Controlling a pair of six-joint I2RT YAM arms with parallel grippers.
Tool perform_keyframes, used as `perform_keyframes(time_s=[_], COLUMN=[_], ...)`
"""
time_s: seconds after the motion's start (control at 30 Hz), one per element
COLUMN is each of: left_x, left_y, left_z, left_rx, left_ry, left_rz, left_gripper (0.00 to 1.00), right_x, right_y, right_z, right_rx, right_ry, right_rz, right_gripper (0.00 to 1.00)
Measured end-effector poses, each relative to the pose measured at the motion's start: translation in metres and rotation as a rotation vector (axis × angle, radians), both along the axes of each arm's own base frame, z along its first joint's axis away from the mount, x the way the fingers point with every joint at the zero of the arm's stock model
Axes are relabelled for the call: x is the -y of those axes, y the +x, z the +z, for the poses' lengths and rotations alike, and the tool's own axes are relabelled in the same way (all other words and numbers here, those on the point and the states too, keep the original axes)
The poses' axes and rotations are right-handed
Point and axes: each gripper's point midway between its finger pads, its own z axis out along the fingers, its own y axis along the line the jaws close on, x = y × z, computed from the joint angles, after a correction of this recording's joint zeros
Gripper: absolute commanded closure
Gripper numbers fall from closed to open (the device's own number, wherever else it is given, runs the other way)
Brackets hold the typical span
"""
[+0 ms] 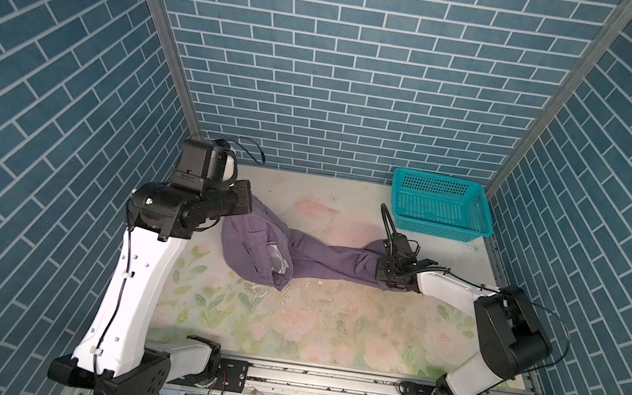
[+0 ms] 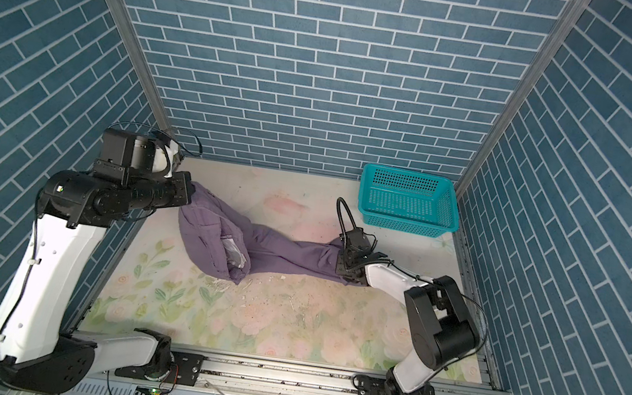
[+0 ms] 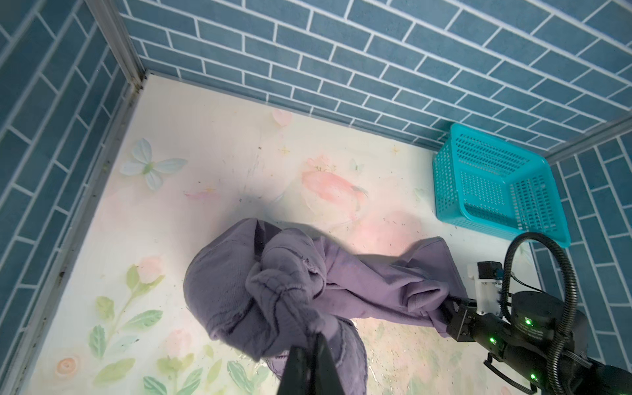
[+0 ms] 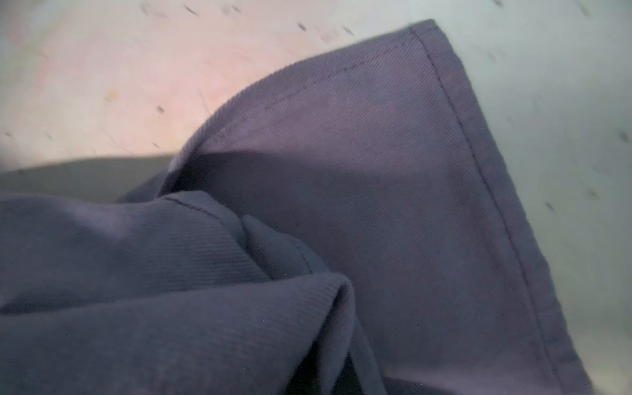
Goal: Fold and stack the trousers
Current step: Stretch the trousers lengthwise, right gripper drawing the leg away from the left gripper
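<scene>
My right gripper will next move up and pull the rumpled leg straight over the bare tabletop in front of the basket, between the basket and the nearer side. Then it will let go.
The muted-purple trousers stretch across the middle of the floral table, sagging between my two grippers. My left gripper sits at the back left, raised off the table. The left wrist view shows this gripper shut on a bunched knot of the trousers, whose waist end hangs in a rumpled pouch. My right gripper is low at the right, shut on the leg end. In the right wrist view a hemmed trouser leg fills most of the frame, and the dark fingertips pinch a fold at the bottom edge.
A teal mesh basket stands empty in the back right corner, just behind the right gripper. Blue brick-pattern walls close in the table on three sides. A metal rail with the arm bases runs along the front edge.
</scene>
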Motion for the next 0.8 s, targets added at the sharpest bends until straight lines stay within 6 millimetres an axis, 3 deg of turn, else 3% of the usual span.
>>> perform_keyframes(time_s=[0.13,0.27,0.37,0.57,0.8], left_x=[0.014,0.022,0.022,0.004,-0.044], left_y=[0.0,-0.002,-0.004,-0.011,-0.022], left_z=[-0.02,-0.034,-0.04,-0.044,-0.053], left_rx=[-0.055,-0.096,-0.11,-0.131,-0.185], left_ry=[-0.044,-0.07,-0.07,0.009,0.205], left_rz=[-0.062,-0.095,-0.097,-0.032,0.143], left_gripper=[1.0,1.0,1.0,1.0,1.0], right_x=[0.075,0.146,0.185,0.226,0.258], right_y=[-0.029,-0.037,-0.043,-0.036,-0.044], right_z=[0.015,0.07,0.114,0.183,0.212], right_rx=[0.015,0.159,0.267,0.402,0.458], right_ry=[-0.009,0.007,0.014,0.015,-0.01], right_rz=[-0.198,-0.421,-0.558,-0.705,-0.82], right_gripper=[1.0,1.0,1.0,1.0,1.0])
